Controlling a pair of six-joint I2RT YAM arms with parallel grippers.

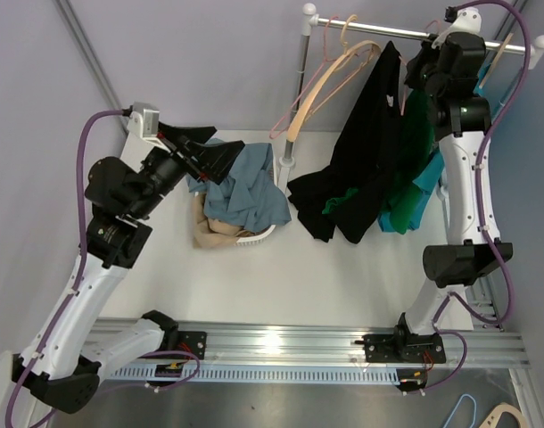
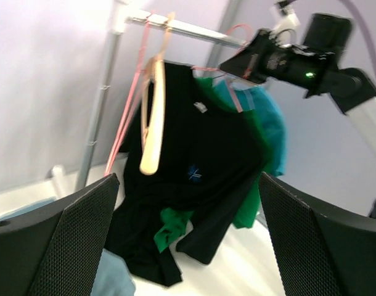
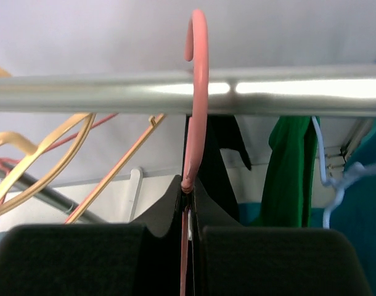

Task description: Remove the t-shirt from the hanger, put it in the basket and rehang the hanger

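Next, my left gripper moves back and down from over the basket, turning onto the t-shirt's near lower edge (image 1: 359, 223) (image 2: 230, 216), which hangs loose below the hanger.
A black t-shirt (image 1: 361, 169) hangs from the hanger in my right gripper, its lower part pooled on the table. It shows in the left wrist view too, the black t-shirt (image 2: 200, 166) with a small blue logo. Its pink hanger (image 3: 197, 92)'s hook is lifted off the rail (image 3: 114, 95). My right gripper (image 3: 188, 185) is shut on the neck of that hanger just under the rail, and is seen from above as the right gripper (image 1: 421, 67). My left gripper (image 1: 214, 152) is open over the basket, empty. In its own view the left gripper (image 2: 188, 185) faces the shirt from a distance.
A green shirt (image 1: 415, 152) and a teal shirt (image 1: 428, 192) hang right of the black one. Empty wooden hangers (image 1: 330, 76) and thin pink ones hang to its left. A white basket (image 1: 254, 239) holds a blue-grey cloth (image 1: 245, 187).
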